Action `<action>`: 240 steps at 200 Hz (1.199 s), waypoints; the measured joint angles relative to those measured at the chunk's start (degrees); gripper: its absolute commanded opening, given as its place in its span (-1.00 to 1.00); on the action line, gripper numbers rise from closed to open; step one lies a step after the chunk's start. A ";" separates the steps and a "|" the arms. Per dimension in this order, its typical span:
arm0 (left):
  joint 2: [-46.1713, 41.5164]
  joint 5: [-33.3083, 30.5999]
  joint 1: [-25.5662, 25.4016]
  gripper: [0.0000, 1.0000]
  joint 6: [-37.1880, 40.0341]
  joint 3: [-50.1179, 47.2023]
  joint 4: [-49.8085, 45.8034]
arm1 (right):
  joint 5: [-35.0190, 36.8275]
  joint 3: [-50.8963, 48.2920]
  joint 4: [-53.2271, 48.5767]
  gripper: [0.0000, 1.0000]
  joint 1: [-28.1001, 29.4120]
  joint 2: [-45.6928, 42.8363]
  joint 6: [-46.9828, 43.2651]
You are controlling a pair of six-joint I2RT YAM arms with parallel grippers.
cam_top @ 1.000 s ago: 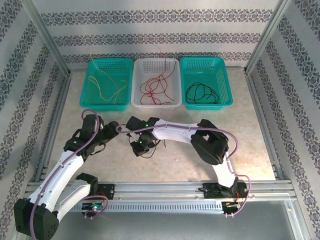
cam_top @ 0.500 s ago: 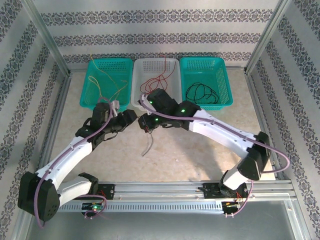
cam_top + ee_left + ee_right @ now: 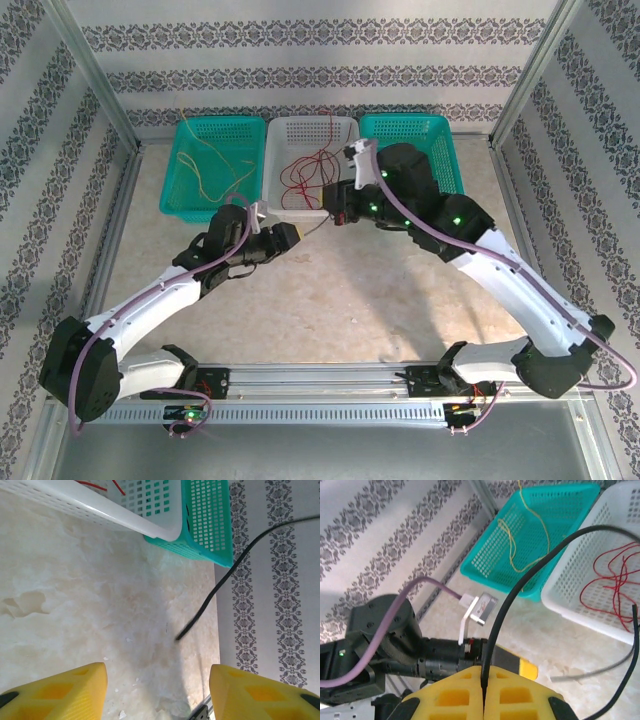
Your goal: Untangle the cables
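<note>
My right gripper should next move outward over the arm-covered teal basket and release the black cable, as the white one holds red cables.
My right gripper is shut on a black cable, which arcs up from the closed yellow fingers and hangs down at the right. From above, the right gripper hovers at the front of the white basket. My left gripper is open, with bare table between its yellow fingers; the black cable dangles ahead of it, its end just above the table. Seen from above, the left gripper sits just left of the right one. Red cables lie in the white basket and yellow cables in the left teal basket.
Three baskets stand in a row at the back; the right arm covers much of the right teal basket. The metal frame and patterned walls enclose the table. Open beige tabletop stretches in front of the baskets.
The right arm swung up from mid-table towards the baskets, carrying the black cable. The left arm stretched forward and right after it.
</note>
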 measured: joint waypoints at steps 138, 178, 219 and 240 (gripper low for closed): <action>0.20 -1.31 -2.60 0.15 1.64 1.38 -0.04 | -6.08 6.43 -1.81 -1.00 -33.44 1.97 2.54; -0.20 -1.25 -2.62 0.19 3.13 1.38 -0.68 | -6.49 11.26 -3.08 -1.00 -35.56 8.79 1.77; -0.55 -1.05 -2.67 0.20 4.90 1.81 -1.95 | -6.36 18.60 -4.66 -1.00 -36.61 16.39 0.46; -0.55 -1.03 -2.67 0.21 5.40 2.23 -2.71 | -5.81 21.29 -5.53 -0.98 -37.22 19.98 -0.04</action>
